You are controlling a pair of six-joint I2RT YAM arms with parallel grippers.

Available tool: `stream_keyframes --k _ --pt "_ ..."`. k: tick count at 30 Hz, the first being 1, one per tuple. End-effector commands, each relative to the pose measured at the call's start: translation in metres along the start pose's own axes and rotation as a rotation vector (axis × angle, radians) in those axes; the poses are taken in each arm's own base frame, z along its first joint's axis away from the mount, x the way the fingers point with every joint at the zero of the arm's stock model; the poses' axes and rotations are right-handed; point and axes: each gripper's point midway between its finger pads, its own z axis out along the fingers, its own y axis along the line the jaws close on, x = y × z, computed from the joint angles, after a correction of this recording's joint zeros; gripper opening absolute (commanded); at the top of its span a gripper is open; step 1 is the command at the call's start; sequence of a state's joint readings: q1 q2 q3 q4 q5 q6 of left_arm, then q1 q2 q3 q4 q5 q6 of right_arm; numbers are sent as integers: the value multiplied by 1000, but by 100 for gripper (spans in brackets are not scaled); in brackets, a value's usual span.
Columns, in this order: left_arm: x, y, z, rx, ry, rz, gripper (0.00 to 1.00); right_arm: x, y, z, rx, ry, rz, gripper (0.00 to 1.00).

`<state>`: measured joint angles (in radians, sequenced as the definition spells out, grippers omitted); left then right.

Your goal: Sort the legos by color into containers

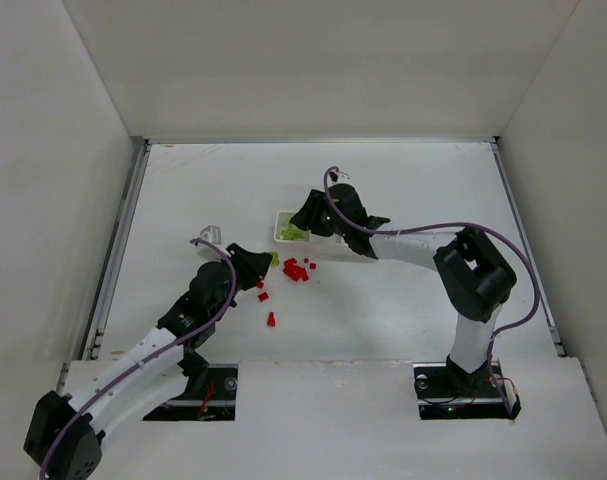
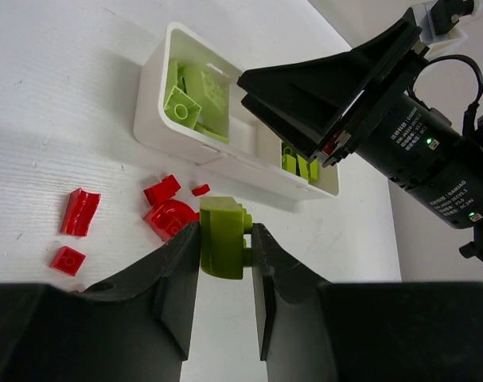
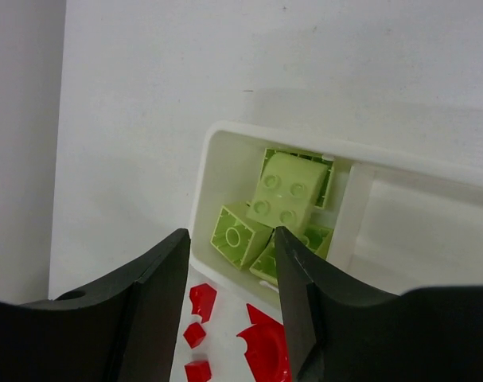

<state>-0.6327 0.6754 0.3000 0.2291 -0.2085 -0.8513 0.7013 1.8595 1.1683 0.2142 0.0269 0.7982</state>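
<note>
The robot's left gripper needs to move outward next, over the tray's farther end container with lime green legos, and release there, because that container lies to the gripper's right in the top view.
My left gripper [image 2: 225,231] is shut on a lime green lego [image 2: 221,247], held well above the table beside the red legos [image 2: 171,215]. In the top view this gripper [image 1: 266,262] sits left of the red pile [image 1: 295,270]. The white tray [image 2: 157,103] holds several green legos [image 2: 195,91] in its end container. My right gripper [image 3: 231,235] hangs open over that container's near edge with nothing between its fingers. Below it lie green legos [image 3: 287,191] and the tray rim [image 3: 205,175]. More green pieces [image 2: 301,165] lie further along the tray.
Loose red legos [image 1: 271,320] lie scattered on the table toward the arm bases. The left arm's small grey wrist camera is left of the tray. White walls close in the table on three sides, with metal rails [image 1: 118,250] along the edges.
</note>
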Motion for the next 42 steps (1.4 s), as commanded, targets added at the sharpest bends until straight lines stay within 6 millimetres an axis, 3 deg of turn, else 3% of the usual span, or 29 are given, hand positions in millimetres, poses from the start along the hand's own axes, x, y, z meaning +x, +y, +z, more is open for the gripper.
stream_keyframes --k 1,6,9,13,19,25,30,35,42 --pt "-6 -13 2 48 -20 9 16 -22 18 -3 -35 -52 -12 53" --pt "-7 -25 8 70 -21 13 16 -43 21 -36 -47 -128 -10 49" --pt "-1 -39 17 92 1 35 16 -60 7 -69 -25 -210 -15 37" --pt "12 -68 36 134 35 67 16 -76 -35 -123 60 -333 -6 19" --pt "35 -109 83 158 63 137 16 -66 -81 -182 102 -418 48 17" --pt "59 -150 131 187 90 194 16 -53 -112 -199 148 -445 68 23" --pt "76 -175 157 210 116 211 17 -53 -124 -209 141 -472 92 31" --pt "93 -185 175 207 138 226 19 -57 -123 -218 111 -495 105 38" --pt "100 -185 186 195 142 233 38 -57 -123 -217 114 -490 103 45"
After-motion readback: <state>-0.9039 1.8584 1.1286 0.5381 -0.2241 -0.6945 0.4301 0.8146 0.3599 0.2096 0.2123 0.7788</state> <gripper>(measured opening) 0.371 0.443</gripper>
